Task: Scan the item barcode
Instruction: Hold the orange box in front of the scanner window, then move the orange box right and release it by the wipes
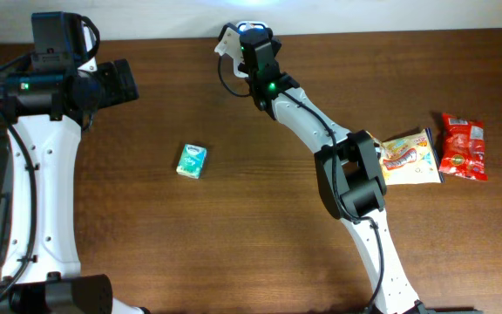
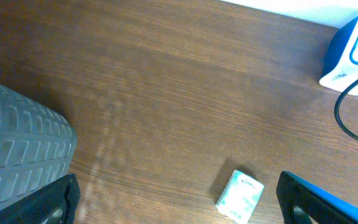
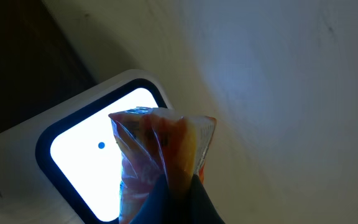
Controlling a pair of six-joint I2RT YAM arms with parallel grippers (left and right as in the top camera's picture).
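Observation:
My right gripper has the yellow packet's far edge [image 1: 392,138] to its right in the overhead view. The packet already faces the scanner [image 1: 229,39], so next I will swing back there and let go.
In the right wrist view my right gripper [image 3: 178,186] is shut on a crinkly orange-and-clear snack packet [image 3: 160,140]. The packet stands right in front of the scanner's lit white window [image 3: 82,155]. From overhead, that right gripper [image 1: 253,37] is at the table's far edge beside the white scanner [image 1: 229,39], and the arm hides the packet. My left gripper [image 1: 116,83] is at the far left, open and holding nothing. In its own view the left gripper [image 2: 179,211] is high over the wood, with a small teal-and-white packet [image 2: 240,196] below, near the right finger.
The teal-and-white packet [image 1: 192,161] lies left of centre. A yellow packet [image 1: 408,157] and a red packet [image 1: 463,146] lie at the right. The scanner [image 2: 353,50] and my right arm's black cable [image 2: 353,124] show at the left wrist view's top right.

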